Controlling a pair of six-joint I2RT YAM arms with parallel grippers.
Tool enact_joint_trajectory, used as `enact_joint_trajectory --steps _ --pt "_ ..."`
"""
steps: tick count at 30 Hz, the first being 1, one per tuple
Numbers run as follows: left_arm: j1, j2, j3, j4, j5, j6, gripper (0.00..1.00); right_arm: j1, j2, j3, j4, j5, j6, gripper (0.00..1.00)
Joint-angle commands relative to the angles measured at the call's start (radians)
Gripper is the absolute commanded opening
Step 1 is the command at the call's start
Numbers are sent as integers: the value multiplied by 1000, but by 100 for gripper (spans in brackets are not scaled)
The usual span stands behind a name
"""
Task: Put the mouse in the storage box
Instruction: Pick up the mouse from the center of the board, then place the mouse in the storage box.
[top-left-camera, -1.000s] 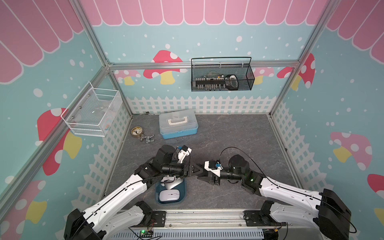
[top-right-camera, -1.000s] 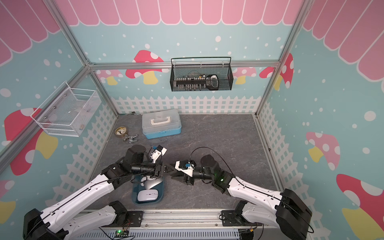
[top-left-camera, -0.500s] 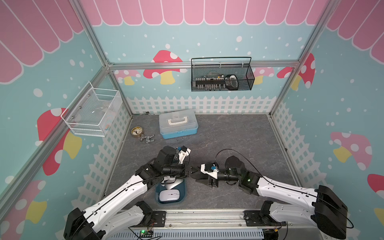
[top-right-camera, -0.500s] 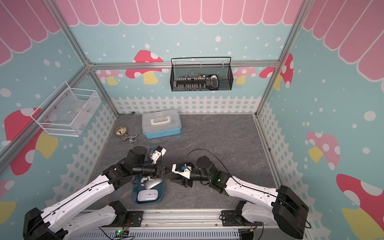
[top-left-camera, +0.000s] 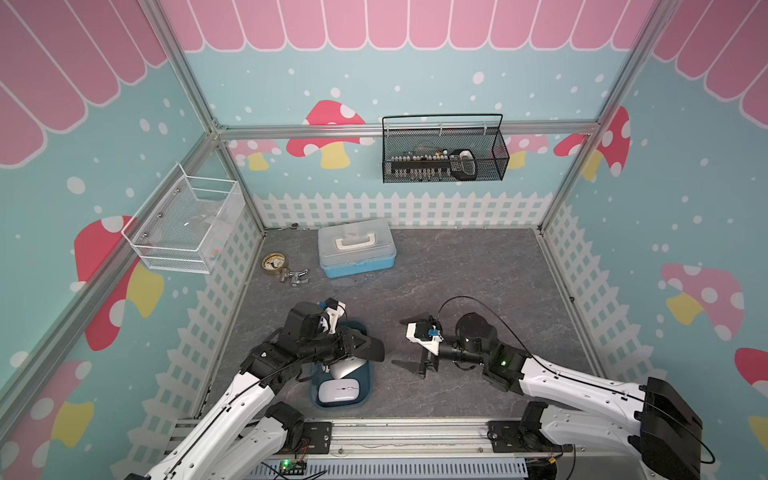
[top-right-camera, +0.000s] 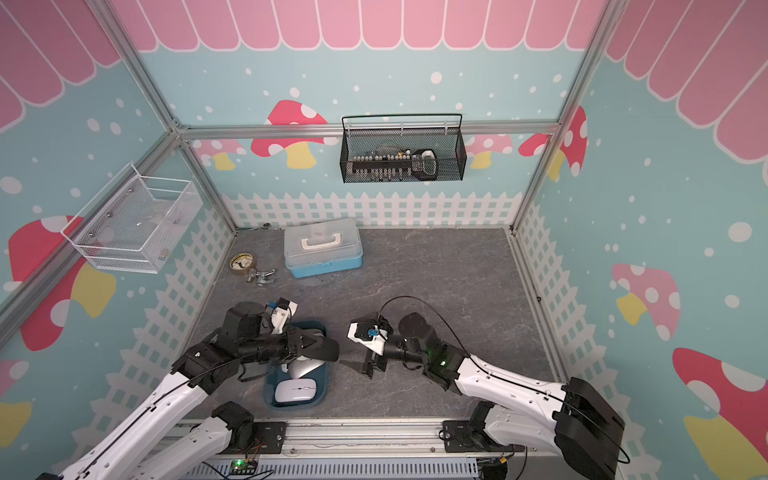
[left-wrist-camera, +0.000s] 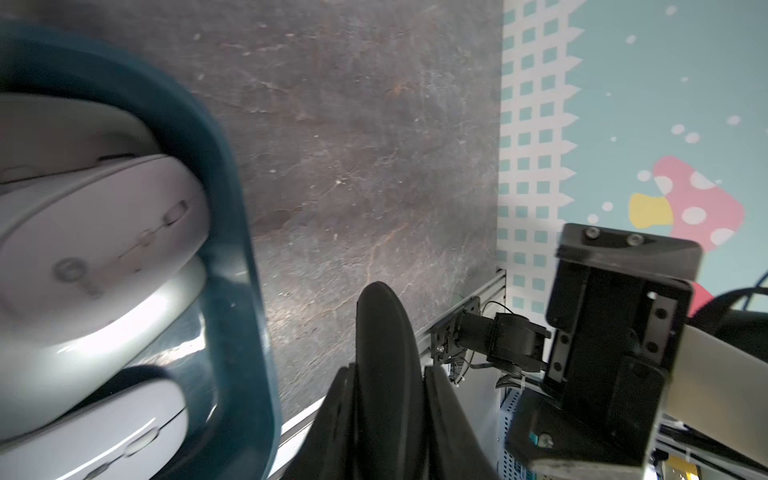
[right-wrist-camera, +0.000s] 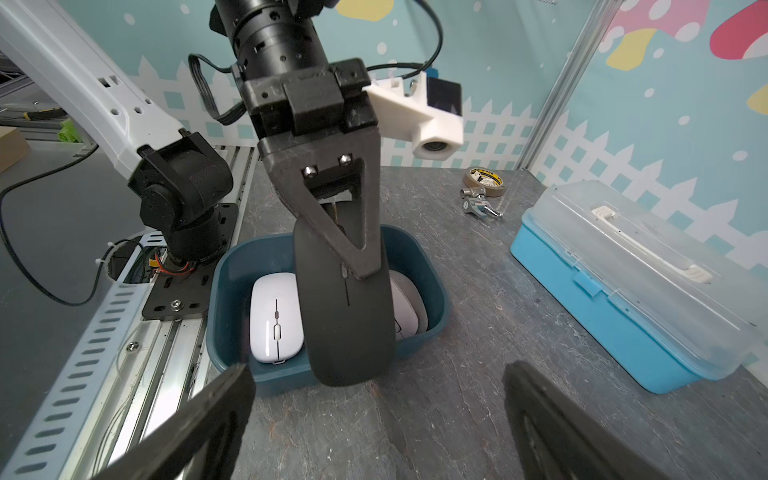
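My left gripper should next draw back with the black mouse, which sticks out past the box's rim, and tilt it down over the gap by the white mouse to release it.
A flat black mouse hangs in the air, pinched on its broad top and bottom faces by my shut left gripper. It juts out over the right rim of the dark teal storage box. In the box lie a white mouse and a silver mouse. My right gripper stands wide open just right of the black mouse's free end, touching nothing.
A light-blue case with a white handle sits at the back, with a tape roll and a metal clamp to its left. A black wire basket and a white mesh basket hang on the walls. The arms' rail runs along the front.
My left gripper shut on the black mouse. My right gripper, which held it a second ago, opened wide and let go, staying just right of it.
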Motion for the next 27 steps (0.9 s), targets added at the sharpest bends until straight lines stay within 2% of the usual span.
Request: enact_joint_trajectory --steps 1,7,12,19,27 --pt "40 4 21 -187 -52 106 8 3 1 -12 16 20 17 99" --pt "86 55 83 -324 -187 180 7 3 24 2 -4 7 21 99" --pt "161 65 76 -337 -174 234 8 3 33 7 -13 2 25 99" --pt "174 143 77 -300 -192 237 8 3 49 11 -15 -16 31 99" --pt "207 224 6 -219 -147 268 9 4 59 10 -19 -13 36 99"
